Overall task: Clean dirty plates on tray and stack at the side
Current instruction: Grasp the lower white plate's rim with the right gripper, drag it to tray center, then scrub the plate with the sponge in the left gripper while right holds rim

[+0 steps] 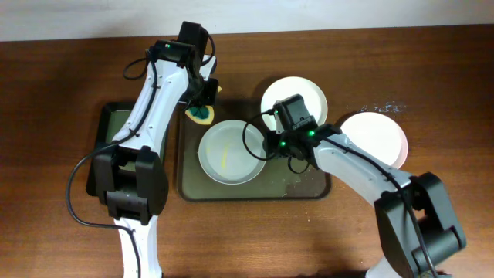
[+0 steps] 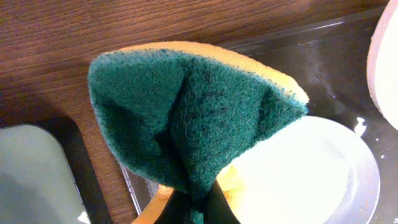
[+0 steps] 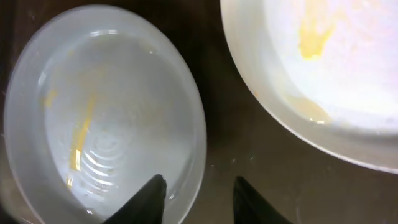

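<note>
The streaked plate's rim (image 1: 263, 154) (image 3: 196, 178) is next, and my right gripper will go down onto it on the side by the other smeared plate.
The dark olive tray (image 1: 302, 185) holds a white plate (image 1: 228, 152) with a yellow streak; a second smeared plate (image 1: 294, 96) overlaps its far right corner. A third plate (image 1: 376, 137) lies on the table to the right. My left gripper (image 1: 202, 108) is shut on a green-and-yellow sponge (image 2: 186, 118), held above the tray's far left corner, beside the streaked plate (image 2: 311, 174). My right gripper (image 3: 199, 186) stands open astride the right rim of the streaked plate (image 3: 106, 118), one finger inside, one over the bare tray (image 3: 249, 143). The other smeared plate (image 3: 323, 62) fills the upper right.
A smaller black tray (image 1: 114, 131) lies left of the big one, under the left arm. The wooden table's far edge runs along the top of the overhead view. Specks of white foam dot the table (image 1: 382, 108) behind the right plate.
</note>
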Controlling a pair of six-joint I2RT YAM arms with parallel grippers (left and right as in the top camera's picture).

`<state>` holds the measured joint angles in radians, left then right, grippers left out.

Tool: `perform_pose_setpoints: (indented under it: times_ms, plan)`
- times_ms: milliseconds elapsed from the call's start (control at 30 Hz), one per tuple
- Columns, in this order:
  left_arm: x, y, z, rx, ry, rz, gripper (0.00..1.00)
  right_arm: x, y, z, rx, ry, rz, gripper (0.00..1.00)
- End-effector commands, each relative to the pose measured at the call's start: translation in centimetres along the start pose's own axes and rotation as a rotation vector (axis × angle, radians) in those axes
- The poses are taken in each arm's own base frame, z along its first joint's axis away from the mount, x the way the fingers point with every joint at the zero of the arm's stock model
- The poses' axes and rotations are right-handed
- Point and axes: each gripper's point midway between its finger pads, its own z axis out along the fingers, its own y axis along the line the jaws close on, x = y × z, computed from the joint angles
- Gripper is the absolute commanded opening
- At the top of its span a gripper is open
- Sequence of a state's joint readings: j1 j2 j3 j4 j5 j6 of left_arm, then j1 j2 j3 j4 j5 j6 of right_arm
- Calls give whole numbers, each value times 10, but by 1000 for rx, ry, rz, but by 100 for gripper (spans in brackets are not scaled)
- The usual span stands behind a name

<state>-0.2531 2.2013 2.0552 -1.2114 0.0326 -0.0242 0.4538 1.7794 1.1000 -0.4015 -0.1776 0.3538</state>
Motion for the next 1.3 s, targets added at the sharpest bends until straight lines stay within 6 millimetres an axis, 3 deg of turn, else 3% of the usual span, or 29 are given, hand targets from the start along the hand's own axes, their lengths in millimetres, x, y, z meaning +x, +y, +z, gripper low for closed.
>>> perform_pose_setpoints:
  times_ms: [0,200,400,533,700,1033,1167,1267]
  plan:
    - [-4,0,-6,-2,-21,-13,0,4,6,17,-51,37,-56,32]
    - [-4,0,-6,-2,-21,-13,0,10,2,38,-60,61,-45,30]
    - [-2,0,-6,2,-10,-14,0,11,2,41,-60,68,40,4]
    - [6,-9,-4,53,21,-15,0,12,1,41,-54,75,133,4]
    - [32,-10,9,61,119,-21,0,14,-1,41,-39,83,228,4]
    - [82,-39,33,173,293,-34,0,17,-3,41,-25,92,249,4]
    - [95,-47,54,159,317,-73,0,19,-7,41,-7,96,251,4]
    - [108,-37,81,76,314,-131,0,19,-7,41,-7,97,251,4]
